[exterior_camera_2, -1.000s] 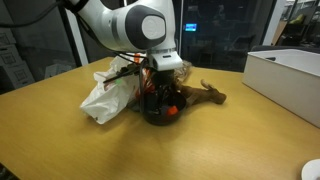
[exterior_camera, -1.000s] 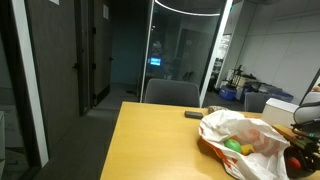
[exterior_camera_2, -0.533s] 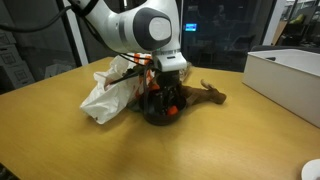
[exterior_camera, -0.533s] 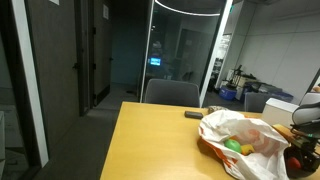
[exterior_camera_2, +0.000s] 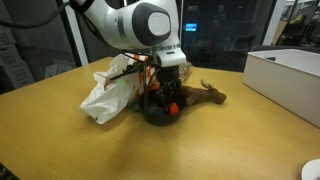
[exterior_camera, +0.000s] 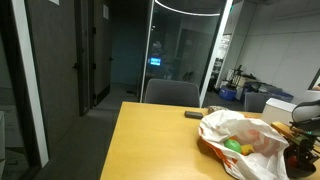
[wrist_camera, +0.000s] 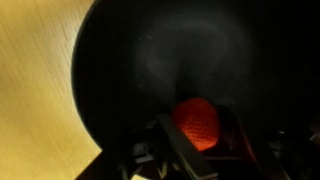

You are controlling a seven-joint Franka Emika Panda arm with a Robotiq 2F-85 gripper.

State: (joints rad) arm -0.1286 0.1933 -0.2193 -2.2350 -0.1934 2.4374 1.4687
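Observation:
Next, my gripper rises first, because the bowl's side rings the fruit. Then it moves over the white bag [exterior_camera: 246, 149] beside the green ball, lowers and releases the fruit.
In the wrist view a red, dimpled, strawberry-like fruit [wrist_camera: 195, 122] lies in a black bowl [wrist_camera: 120, 70]. My gripper [wrist_camera: 203, 135] reaches down into the bowl with a finger on either side of the fruit. The left finger lies against it, and so does the right, so the jaws are shut on the fruit. In an exterior view the gripper [exterior_camera_2: 168, 98] stands upright over the bowl [exterior_camera_2: 153, 116], and the fruit [exterior_camera_2: 172, 108] shows between the fingers. A crumpled white plastic bag [exterior_camera_2: 105, 92] lies right beside the bowl, to its left.
A brown object [exterior_camera_2: 208, 95] lies beside the bowl, and a white box [exterior_camera_2: 290, 75] stands farther along the wooden table. In an exterior view the bag [exterior_camera: 250, 135] holds a green ball [exterior_camera: 232, 146]. A dark flat item [exterior_camera: 193, 114] and a chair [exterior_camera: 172, 92] are at the table's far end.
The jaws have narrowed around the red fruit. The wrist has turned slightly over the bowl. Bowl and bag have not moved.

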